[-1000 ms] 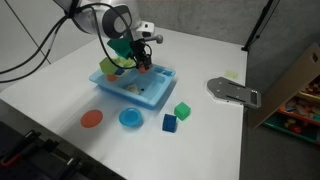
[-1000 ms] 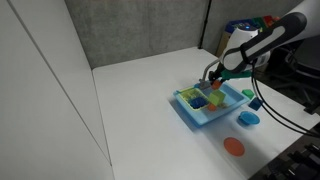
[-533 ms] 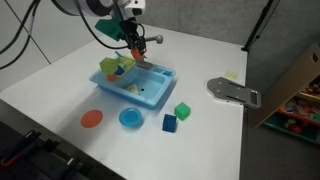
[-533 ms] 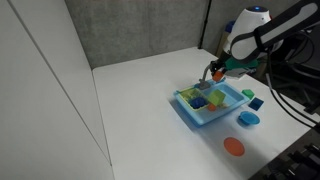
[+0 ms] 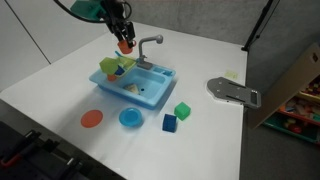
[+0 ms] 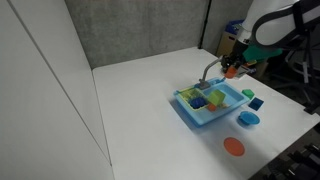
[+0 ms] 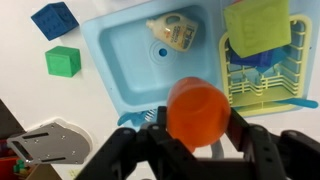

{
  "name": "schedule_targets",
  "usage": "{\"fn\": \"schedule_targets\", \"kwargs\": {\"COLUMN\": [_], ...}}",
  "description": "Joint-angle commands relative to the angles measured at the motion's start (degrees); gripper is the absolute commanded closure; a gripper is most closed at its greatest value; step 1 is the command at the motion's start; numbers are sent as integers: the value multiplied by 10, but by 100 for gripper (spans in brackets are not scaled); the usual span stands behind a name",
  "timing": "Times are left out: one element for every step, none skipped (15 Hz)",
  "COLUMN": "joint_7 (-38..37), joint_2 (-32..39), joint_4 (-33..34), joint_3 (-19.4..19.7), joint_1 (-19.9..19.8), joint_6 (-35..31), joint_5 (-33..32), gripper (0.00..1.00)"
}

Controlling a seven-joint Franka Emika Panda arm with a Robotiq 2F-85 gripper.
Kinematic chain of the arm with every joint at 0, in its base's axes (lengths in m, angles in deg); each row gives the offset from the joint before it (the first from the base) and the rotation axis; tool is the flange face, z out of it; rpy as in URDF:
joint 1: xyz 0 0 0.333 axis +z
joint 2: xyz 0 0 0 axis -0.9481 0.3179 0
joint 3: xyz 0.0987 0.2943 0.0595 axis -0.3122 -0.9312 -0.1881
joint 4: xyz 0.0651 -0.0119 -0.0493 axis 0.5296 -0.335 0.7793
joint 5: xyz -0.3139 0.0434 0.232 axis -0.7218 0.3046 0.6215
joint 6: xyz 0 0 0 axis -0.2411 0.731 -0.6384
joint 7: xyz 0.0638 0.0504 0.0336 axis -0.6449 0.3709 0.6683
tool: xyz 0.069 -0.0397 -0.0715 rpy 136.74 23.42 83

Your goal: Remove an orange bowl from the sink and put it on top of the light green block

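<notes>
My gripper moves away from the faucet, over the light green block (image 7: 255,30) and down to its top next, since the orange bowl still hangs high beside it.
My gripper (image 5: 123,42) is shut on the orange cup (image 5: 124,47) and holds it in the air above the far end of the light blue sink (image 5: 150,100), beside the grey faucet (image 5: 150,44). In the wrist view the cup (image 7: 197,108) sits between the black fingers (image 7: 197,128), over the sink's edge (image 7: 120,70). The light green block (image 7: 255,30) lies on a yellow rack (image 7: 268,88) in the sink; it also shows in an exterior view (image 5: 111,66). The cup also shows in an exterior view (image 6: 231,70).
A cream toy bottle (image 7: 175,30) lies in the basin. On the table near the sink are a green cube (image 5: 182,111), a blue cube (image 5: 169,123), a blue dish (image 5: 130,118) and a flat orange plate (image 5: 91,119). A grey metal piece (image 5: 233,92) lies farther off.
The gripper has risen from the sink basin with the orange cup in it and moved up and toward the rack end. The other toys have not moved.
</notes>
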Motion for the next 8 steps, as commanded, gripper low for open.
{"fn": "schedule_targets", "kwargs": {"joint_7": [2,4,2,2,-3,-4,-5,-8], "joint_2": [-63,-72,-78,-79,-79,-76,-72,-69], "joint_4": [-47,-55,-63,-68,-71,-74,-74,-76], "joint_3": [-33,-41,-50,-58,-65,-73,-79,-84], "joint_1": [-23,-27,-30,-32,-34,-35,-35,-34], "joint_6": [31,32,27,25,22,19,19,16], "joint_5": [-9,-3,-1,2,3,4,6,5], "gripper": [66,66,66,66,66,66,66,66]}}
